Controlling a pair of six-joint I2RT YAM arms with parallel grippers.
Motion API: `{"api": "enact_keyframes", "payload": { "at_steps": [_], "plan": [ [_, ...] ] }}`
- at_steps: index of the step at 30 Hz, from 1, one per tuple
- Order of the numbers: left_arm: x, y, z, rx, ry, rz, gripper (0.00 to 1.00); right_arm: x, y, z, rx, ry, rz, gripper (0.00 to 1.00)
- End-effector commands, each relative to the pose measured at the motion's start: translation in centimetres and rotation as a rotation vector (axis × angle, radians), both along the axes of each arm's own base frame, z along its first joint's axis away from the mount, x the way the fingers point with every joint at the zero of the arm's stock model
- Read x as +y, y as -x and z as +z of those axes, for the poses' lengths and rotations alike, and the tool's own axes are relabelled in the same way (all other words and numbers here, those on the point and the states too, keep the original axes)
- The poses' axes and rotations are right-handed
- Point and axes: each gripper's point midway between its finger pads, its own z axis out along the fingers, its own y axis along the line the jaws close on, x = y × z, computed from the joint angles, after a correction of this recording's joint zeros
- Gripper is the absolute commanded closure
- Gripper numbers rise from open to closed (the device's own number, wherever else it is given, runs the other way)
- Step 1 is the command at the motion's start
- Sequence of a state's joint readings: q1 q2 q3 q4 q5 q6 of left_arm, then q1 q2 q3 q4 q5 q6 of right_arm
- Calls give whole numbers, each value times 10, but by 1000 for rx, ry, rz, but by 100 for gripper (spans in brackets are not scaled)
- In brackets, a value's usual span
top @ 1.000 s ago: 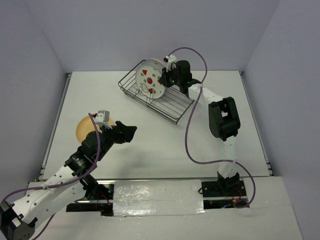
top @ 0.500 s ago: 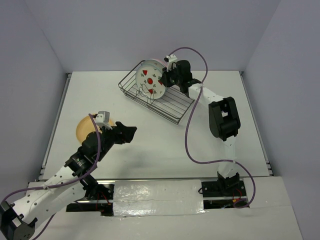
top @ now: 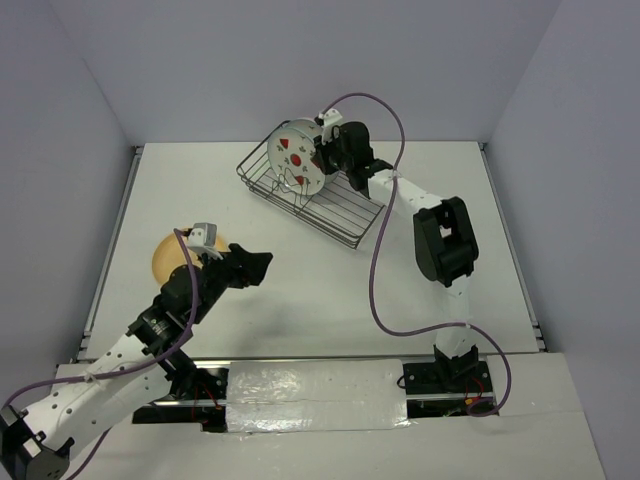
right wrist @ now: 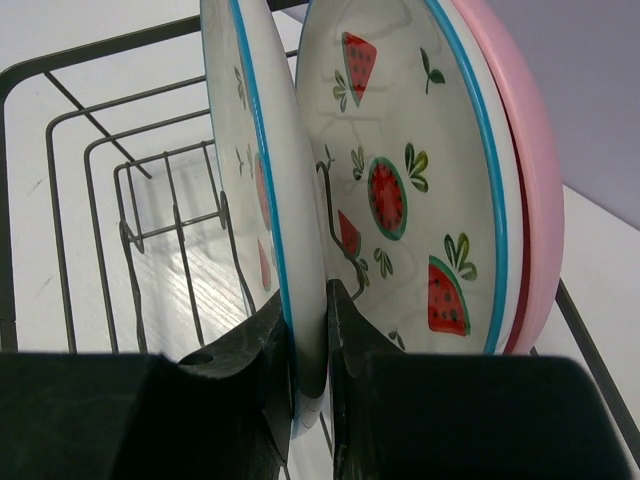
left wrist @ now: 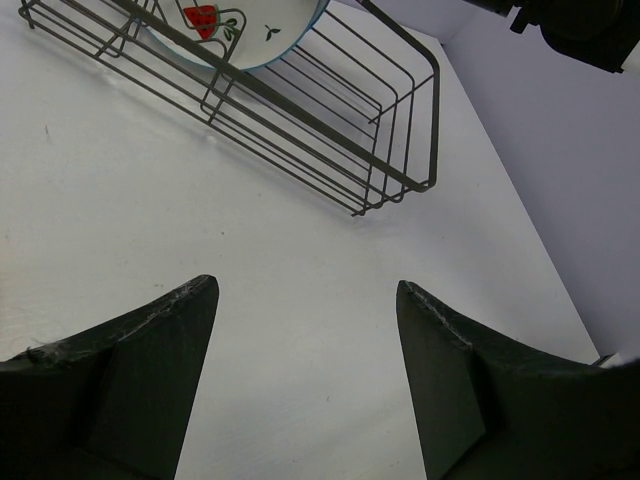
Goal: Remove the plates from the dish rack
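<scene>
The bare tabletop back of my right gripper and below it has room for the plate. My right gripper will lift up, move back and go down to release the plate there.
The dark wire dish rack (top: 340, 208) stands at the far middle of the table. Three plates stand on edge in it: a front white fruit-print plate (right wrist: 262, 150), a second fruit-print plate (right wrist: 400, 180) and a pink plate (right wrist: 532, 190) behind. My right gripper (right wrist: 310, 340) is shut on the front plate's right rim, one finger on each face; in the top view it (top: 325, 152) sits just right of that plate (top: 297, 156). The tan-orange plate (top: 162, 260) lies flat on the table at the left. My left gripper (top: 256, 264) is open and empty beside it, above bare table (left wrist: 305, 290).
The rack's near right corner (left wrist: 405, 150) and a plate's lower edge (left wrist: 240, 30) show at the top of the left wrist view. A purple cable (top: 378, 260) loops off the right arm. White walls close in the table at left, right and back.
My right gripper and the front fruit-print plate have shifted slightly left and up. The left arm has barely moved.
</scene>
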State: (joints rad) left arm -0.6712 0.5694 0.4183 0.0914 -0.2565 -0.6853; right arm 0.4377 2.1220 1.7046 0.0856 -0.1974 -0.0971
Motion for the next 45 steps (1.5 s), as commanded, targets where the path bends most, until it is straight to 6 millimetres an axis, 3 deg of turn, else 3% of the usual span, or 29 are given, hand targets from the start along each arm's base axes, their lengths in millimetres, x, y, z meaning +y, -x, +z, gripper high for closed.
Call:
{"api": "enact_keyframes", "payload": {
  "at_steps": [1,8,15,20,24,26,27,29,30,32,33,35,36,37,38,42,45],
  "plan": [
    [-4,-2,14,-46,39,-8,16,6,5,141,-320,-132,-2,100],
    [-2,-2,15,-52,37,2,16,-4,20,195,-406,-143,-15,100],
    [1,-3,17,-57,30,15,16,-13,36,226,-464,-165,-21,100],
    [6,-2,19,-71,33,33,16,-23,68,259,-471,-247,-8,100],
    [10,-2,22,-75,31,49,17,-23,95,264,-271,-403,-22,100],
    [14,-2,22,-72,32,70,17,-23,115,252,-158,-453,-44,100],
    [15,-1,25,-79,34,71,18,-23,121,226,-64,-469,-63,100],
    [19,1,32,-100,37,78,19,-13,153,226,54,-590,-2,100],
    [21,1,33,-104,39,86,19,-10,164,198,119,-596,-2,100],
    [29,2,34,-110,46,120,19,0,200,194,163,-647,9,100],
    [30,2,34,-114,45,124,19,3,212,161,209,-630,-14,100],
    [33,1,34,-123,37,137,20,1,234,155,209,-657,-49,100],
    [34,0,32,-118,30,145,20,9,254,128,267,-640,-42,100],
    [36,-1,30,-110,19,158,20,10,263,119,289,-655,-45,100],
    [40,-2,29,-100,6,182,20,16,287,106,336,-697,-25,100],
    [47,-5,27,-88,-13,221,18,20,322,64,410,-725,-126,100],
    [49,-4,28,-94,-11,230,18,13,327,44,425,-723,-239,100]
  ]
}}
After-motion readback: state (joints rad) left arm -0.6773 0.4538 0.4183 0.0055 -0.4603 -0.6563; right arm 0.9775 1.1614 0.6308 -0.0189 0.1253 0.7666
